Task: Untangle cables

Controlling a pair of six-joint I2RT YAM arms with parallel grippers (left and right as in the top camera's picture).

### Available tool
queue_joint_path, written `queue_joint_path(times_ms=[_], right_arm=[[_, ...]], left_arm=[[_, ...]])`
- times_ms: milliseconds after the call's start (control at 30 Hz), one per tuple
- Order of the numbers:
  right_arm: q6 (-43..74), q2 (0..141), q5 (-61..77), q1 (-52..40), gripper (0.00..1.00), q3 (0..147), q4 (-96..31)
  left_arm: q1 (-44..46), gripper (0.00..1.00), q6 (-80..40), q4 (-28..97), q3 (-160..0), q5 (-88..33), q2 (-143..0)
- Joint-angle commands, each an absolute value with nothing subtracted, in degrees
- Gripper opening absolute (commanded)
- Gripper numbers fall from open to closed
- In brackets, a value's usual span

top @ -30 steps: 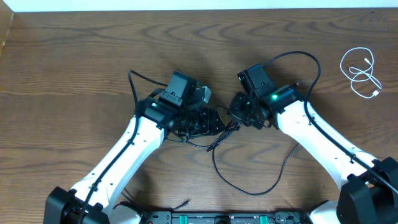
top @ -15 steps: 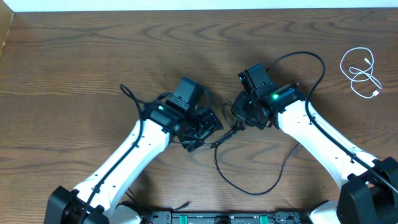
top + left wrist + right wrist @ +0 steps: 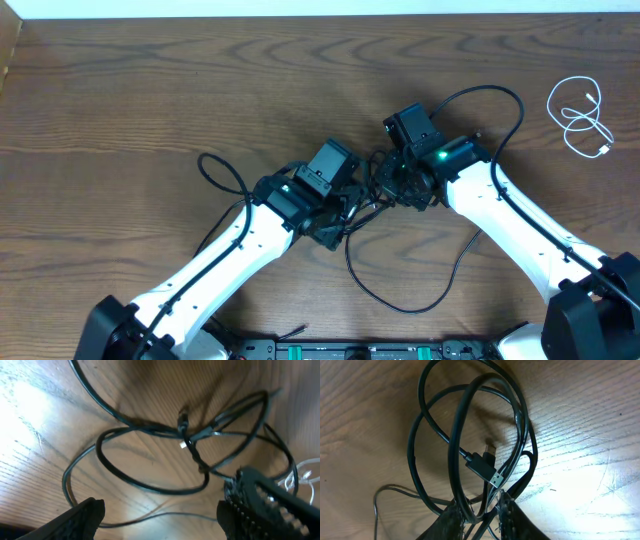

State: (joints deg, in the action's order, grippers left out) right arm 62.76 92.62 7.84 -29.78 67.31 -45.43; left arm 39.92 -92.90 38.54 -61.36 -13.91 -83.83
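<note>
Black loops bunch by my right gripper. Next, my left gripper moves outward toward that heap and closes on the piece of cable where they cross (image 3: 377,199) (image 3: 204,467).
The black cables (image 3: 365,205) lie tangled between my two grippers at the table's middle, and one long loop (image 3: 403,307) trails toward the front edge. My left gripper (image 3: 343,217) hovers just left of the knot. In the left wrist view it (image 3: 160,510) stands wide open with nothing between its fingers, and the crossed strands (image 3: 185,435) lie ahead. My right gripper (image 3: 480,512) has its jaws a little apart, with several black strands (image 3: 451,450) running loosely between them. A USB plug (image 3: 487,472) shows just ahead. The white cable (image 3: 578,128) lies coiled alone at the far right.
Thicker black leads (image 3: 215,170) arch off each arm, one beside the left arm and one behind the right wrist (image 3: 500,100). Bare wooden tabletop (image 3: 120,100) spreads to the left and back. The arm bases sit at the front edge (image 3: 350,350).
My left gripper let go, opened wide and slid right toward the knot. My right gripper's jaws parted slightly around the strands; that arm stayed put.
</note>
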Motion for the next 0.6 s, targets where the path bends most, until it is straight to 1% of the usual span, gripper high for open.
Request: queue_joint_path(times_ms=[0, 67, 100, 267, 300, 367, 467, 567], right_arm=[[59.59, 92.84, 7.51, -29.19, 0.23, 67.35, -45.41], [57.71, 92.49, 8.01, -28.67, 0.25, 67.4, -44.93], [56.27, 92.14, 8.49, -28.25, 0.28, 67.4, -44.53], [44.75, 88.97, 15.22, -24.73, 0.34, 67.4, -42.72], [42.7, 88.31, 16.25, -23.97, 0.35, 67.4, -42.83], [38.59, 86.96, 17.74, -22.39, 0.37, 67.4, -43.51], [35.83, 85.21, 17.93, -20.32, 0.5, 67.4, -45.89], [35.07, 84.88, 17.41, -18.52, 0.59, 67.4, -48.64]], left_arm=[[40.1, 0.77, -94.52, 38.72, -60.95, -11.51, -87.2], [40.1, 0.78, -93.45, 38.7, -60.95, -11.53, -88.79], [40.1, 0.78, -92.84, 38.7, -60.95, -11.53, -89.67], [40.1, 0.77, -91.96, 38.63, -60.95, -11.38, -93.06], [40.03, 0.76, -91.96, 38.48, -60.95, -10.96, -93.51], [39.94, 0.68, -91.92, 38.39, -60.95, -9.47, -94.06], [39.77, 0.62, -88.44, 38.3, -60.95, -5.69, -94.19], [38.85, 0.61, -82.04, 38.28, -60.97, -1.85, -94.17]])
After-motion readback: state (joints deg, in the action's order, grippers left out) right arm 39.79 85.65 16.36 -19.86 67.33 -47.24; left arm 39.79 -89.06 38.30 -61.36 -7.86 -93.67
